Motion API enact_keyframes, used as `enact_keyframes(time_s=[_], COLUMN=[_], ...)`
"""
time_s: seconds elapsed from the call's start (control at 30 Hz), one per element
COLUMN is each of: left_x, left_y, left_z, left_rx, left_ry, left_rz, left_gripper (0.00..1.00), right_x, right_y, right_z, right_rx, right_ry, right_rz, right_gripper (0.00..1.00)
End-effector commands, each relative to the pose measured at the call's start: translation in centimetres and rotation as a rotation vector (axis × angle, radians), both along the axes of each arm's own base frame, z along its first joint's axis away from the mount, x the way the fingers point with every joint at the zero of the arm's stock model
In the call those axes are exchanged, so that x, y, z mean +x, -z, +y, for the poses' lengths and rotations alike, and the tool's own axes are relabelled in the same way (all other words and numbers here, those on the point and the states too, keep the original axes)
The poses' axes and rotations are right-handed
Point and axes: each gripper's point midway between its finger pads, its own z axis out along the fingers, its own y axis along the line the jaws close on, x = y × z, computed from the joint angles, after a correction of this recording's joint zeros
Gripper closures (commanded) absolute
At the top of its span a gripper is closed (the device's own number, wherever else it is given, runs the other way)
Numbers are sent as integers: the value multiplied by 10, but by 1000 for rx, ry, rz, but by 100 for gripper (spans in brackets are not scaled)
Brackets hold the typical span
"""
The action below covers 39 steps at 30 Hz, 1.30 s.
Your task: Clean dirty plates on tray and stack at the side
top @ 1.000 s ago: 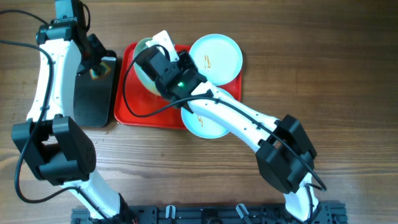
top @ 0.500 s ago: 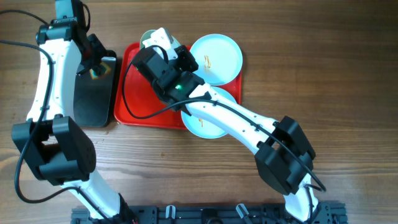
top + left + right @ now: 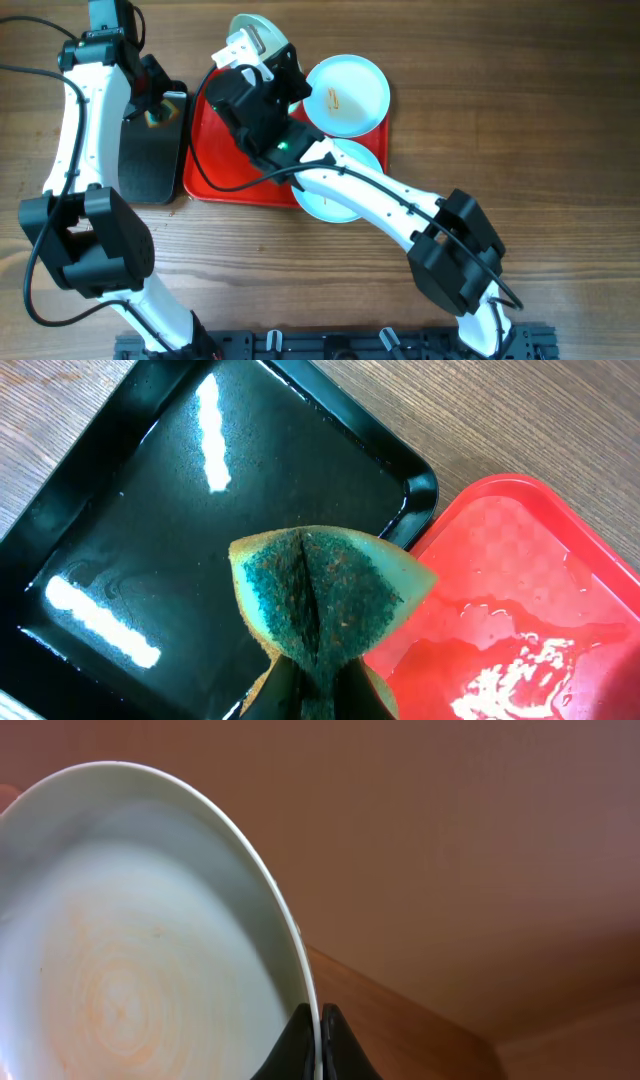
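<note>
My right gripper needs to draw the white plate back and down, lay it flat and release, since the red tray's bare bottom lies below and back from the gripper.
My right gripper is shut on the rim of a white plate, held tilted on edge above the far left of the red tray. In the right wrist view the plate shows faint orange smears, pinched between my fingers. A second plate with brown-orange streaks lies at the tray's far right. A third plate lies at the near right, partly under my right arm. My left gripper is shut on a green sponge over the black tray's right edge; it also shows overhead.
The smaller black tray lies left of the red tray and is wet and glossy in the left wrist view. The red tray's corner holds a film of water. Wooden tabletop surrounds both trays.
My right gripper has lifted the plate and moved it away toward the far edge of the red tray, tipping it more upright. The left arm has not moved.
</note>
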Motion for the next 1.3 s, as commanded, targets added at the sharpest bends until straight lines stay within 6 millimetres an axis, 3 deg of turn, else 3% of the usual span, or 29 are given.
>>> enact_keyframes(time_s=[0.0,0.1,0.2,0.27,0.4,0.47,0.57,0.7,0.77,0.9,0.97,1.07,1.27], left_x=[1,0,1,1,1,2,2,2,2,3,3,4,5], left_y=[-1,-1,-1,-1,-1,-1,-1,-1,-1,0,0,-1,-1], left_z=[1,1,0,-1,-3,-4,-4,-5,-6,-11,-12,-12,-14], left_rx=[-13,-13,-13,-19,-28,-37,-38,-41,-51,-78,-80,-85,-95], left_ry=[-18,-18,-17,-15,-11,-8,-8,-7,-11,-1,0,2,6], left_rz=[-10,-9,-10,-10,-12,-14,-13,-15,-17,-19,-19,-24,-27], left_gripper=[96,96,96,96,96,96,96,96,96,96,96,96,96], right_x=[-11,-22,-32,-30,-24,-27,-36,-34,-24,-12,-18,-26,-11], right_y=[6,55,104,125,187,207,218,206,193,182,193,214,234], right_z=[2,14,28,29,20,27,37,39,30,28,42,61,60], right_rx=[75,236,515,626,793,843,893,849,825,761,683,674,689], right_ry=[-17,-95,-128,-112,-27,-57,-69,-167,-212,-344,-463,-507,-423], right_rz=[48,257,520,615,823,918,991,1027,1033,1021,1037,1062,1005], right_gripper=[96,96,96,96,96,96,95,57,51,51,51,52,60])
